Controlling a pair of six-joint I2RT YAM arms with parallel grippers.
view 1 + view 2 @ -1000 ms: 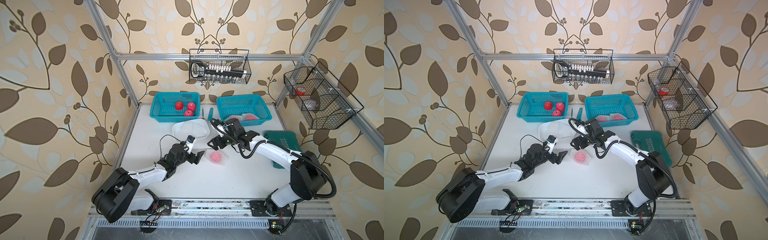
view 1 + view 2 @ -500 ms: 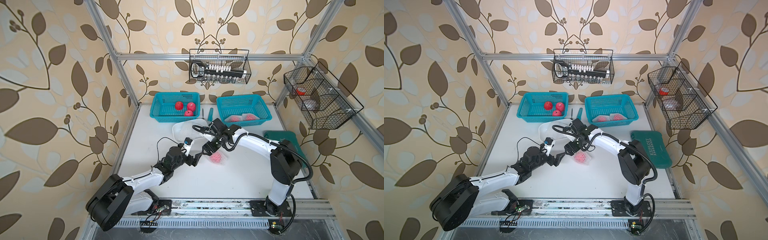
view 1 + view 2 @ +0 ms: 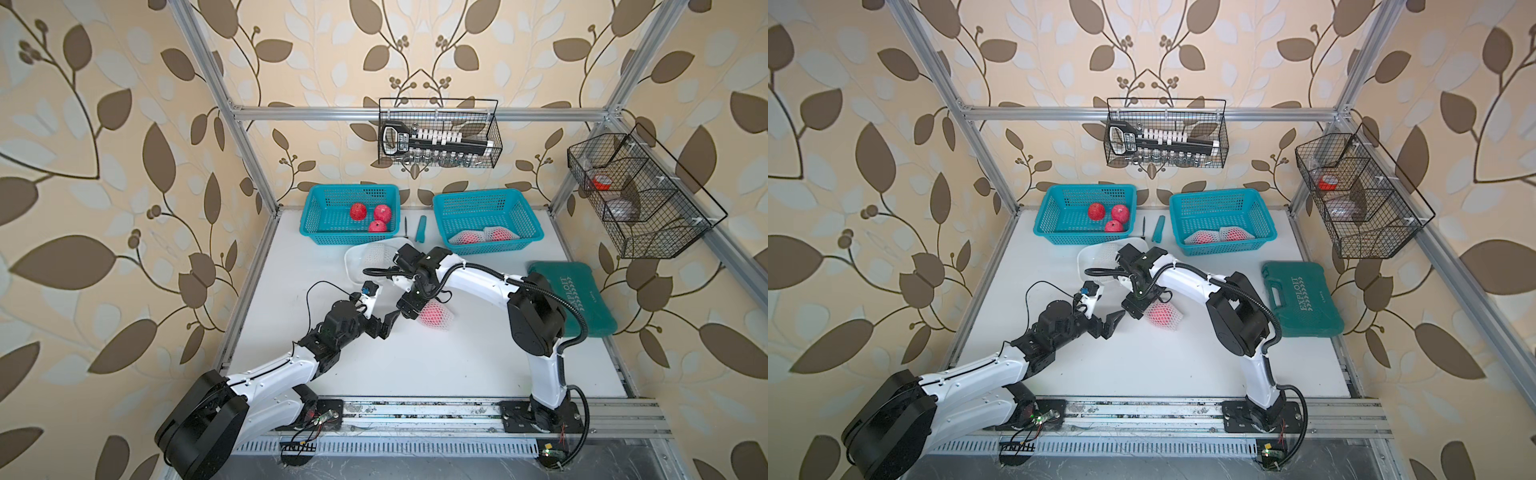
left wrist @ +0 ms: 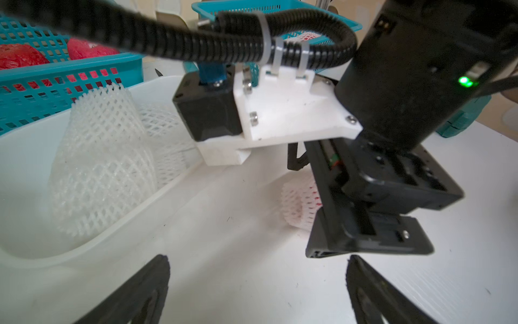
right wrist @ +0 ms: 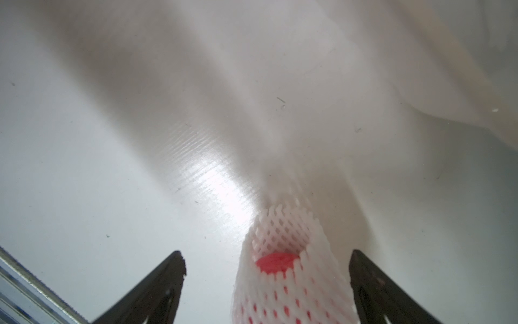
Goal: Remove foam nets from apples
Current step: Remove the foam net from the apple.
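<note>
My right gripper lowers next with its open fingers astride the net's open end [image 5: 281,229] and closes there, because that rim of foam reaches past the red apple.
One apple in a white foam net [image 3: 434,314] [image 3: 1163,314] lies on the white table. My right gripper [image 3: 409,309] [image 5: 266,252] hangs over its left end, open. The net's open end [image 5: 283,238], with red apple showing inside, sits between the fingers, nearer one finger. My left gripper [image 3: 384,324] [image 4: 257,256] is open and empty, just left of the right gripper. The netted apple [image 4: 300,202] shows behind the right gripper's body. Three bare apples [image 3: 376,218] lie in the left teal basket [image 3: 316,216]. Two netted apples [image 3: 482,237] lie in the right basket [image 3: 528,224].
A white tub [image 3: 353,266] [image 4: 117,232] holding empty foam nets [image 4: 103,157] stands behind the grippers. A green tool case [image 3: 577,299] lies at the right. A teal stick [image 3: 421,228] lies between the baskets. Wire baskets [image 3: 440,133] hang on the walls.
My right arm has folded in and carried its open gripper leftward over the netted apple's end. My left gripper has edged away from it. Both stay open.
</note>
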